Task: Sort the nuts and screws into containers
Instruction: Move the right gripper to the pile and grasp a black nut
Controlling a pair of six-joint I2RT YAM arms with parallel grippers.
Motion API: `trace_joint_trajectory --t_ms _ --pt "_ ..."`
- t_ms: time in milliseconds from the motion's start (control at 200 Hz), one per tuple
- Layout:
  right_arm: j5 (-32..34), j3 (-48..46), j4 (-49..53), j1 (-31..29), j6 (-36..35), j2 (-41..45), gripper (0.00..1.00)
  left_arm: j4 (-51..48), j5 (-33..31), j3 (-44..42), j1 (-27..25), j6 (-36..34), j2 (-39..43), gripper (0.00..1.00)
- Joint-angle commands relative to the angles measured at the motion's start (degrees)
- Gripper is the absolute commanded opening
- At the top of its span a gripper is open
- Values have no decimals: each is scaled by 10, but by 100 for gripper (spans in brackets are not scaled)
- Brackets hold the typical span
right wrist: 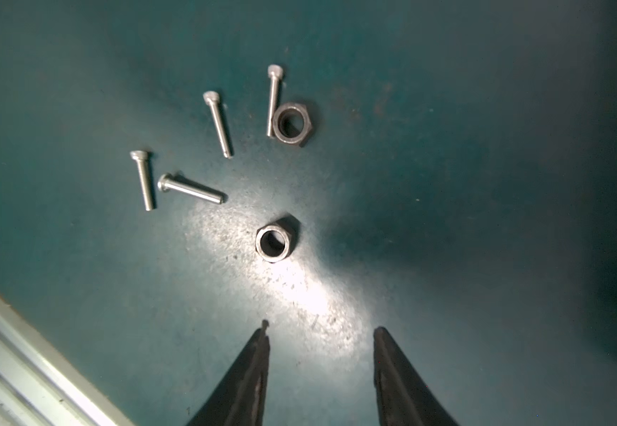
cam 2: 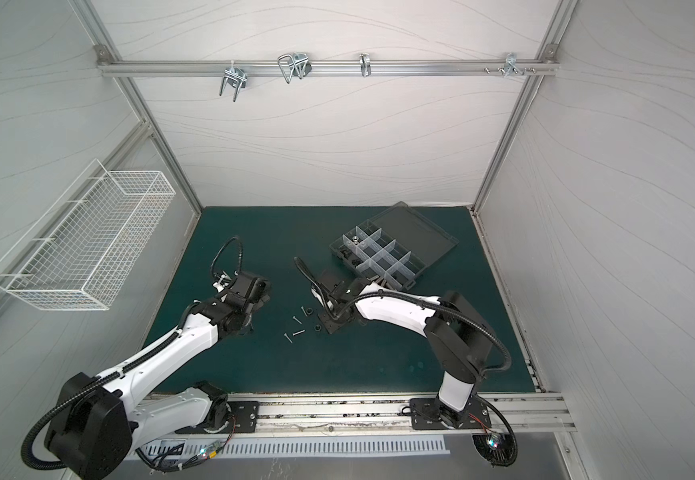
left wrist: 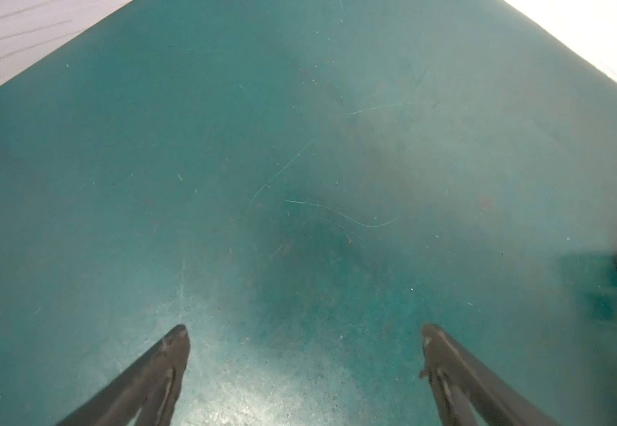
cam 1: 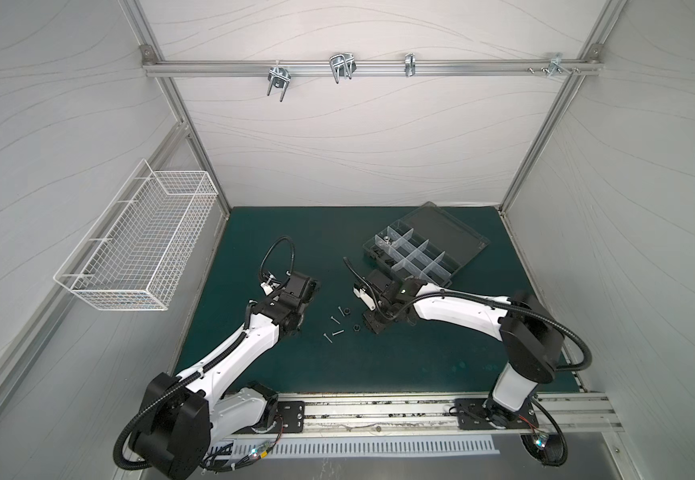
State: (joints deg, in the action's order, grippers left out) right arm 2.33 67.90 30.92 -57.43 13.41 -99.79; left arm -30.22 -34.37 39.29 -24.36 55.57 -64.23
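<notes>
The lone nut [cam 1: 356, 327] [right wrist: 273, 243] sits below my right gripper's open fingers, between them and the screws. My right gripper needs to go down toward the screws next and close around it.
Several thin silver screws [right wrist: 219, 123] lie loose on the green mat, seen in both top views [cam 1: 334, 327] [cam 2: 294, 328]. One dark nut [right wrist: 292, 123] touches a screw. A second nut [right wrist: 275, 243] lies alone, a short way ahead of my right gripper [right wrist: 321, 328], whose jaws stand open with nothing between them. In a top view the right gripper [cam 1: 375, 326] sits just right of that nut [cam 1: 355, 328]. My left gripper [left wrist: 304, 328] is wide open above bare mat, left of the pile. The containers [cam 1: 416, 252] of the clear box hold a silver nut [cam 1: 384, 238] and some black pieces.
The box's clear lid [cam 1: 445, 228] lies open toward the back right corner. A white wire basket [cam 1: 138, 245] hangs on the left wall. An aluminium rail [cam 1: 379, 411] runs along the mat's front edge, and its edge [right wrist: 4, 350] also shows in the right wrist view.
</notes>
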Motion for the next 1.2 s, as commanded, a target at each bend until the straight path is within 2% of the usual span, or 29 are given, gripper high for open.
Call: trace_joint_trajectory --t_ms 0,195,525,635,900,1191 --pt "5 28 3 -16 -26 -27 48 -15 -30 0 3 25 11 99" --pt "15 65 16 -38 -46 -79 49 -20 -34 -1 3 33 15 99" --pt "23 109 27 -38 -55 -152 48 -23 -38 0 4 34 17 99" --pt "25 115 36 -38 -55 -172 43 -23 -37 0 5 34 17 99" --pt "27 102 60 -38 -46 -168 40 -20 -36 0 6 34 13 99" --pt "18 84 71 -38 -31 -156 29 -21 -30 -2 8 38 13 99"
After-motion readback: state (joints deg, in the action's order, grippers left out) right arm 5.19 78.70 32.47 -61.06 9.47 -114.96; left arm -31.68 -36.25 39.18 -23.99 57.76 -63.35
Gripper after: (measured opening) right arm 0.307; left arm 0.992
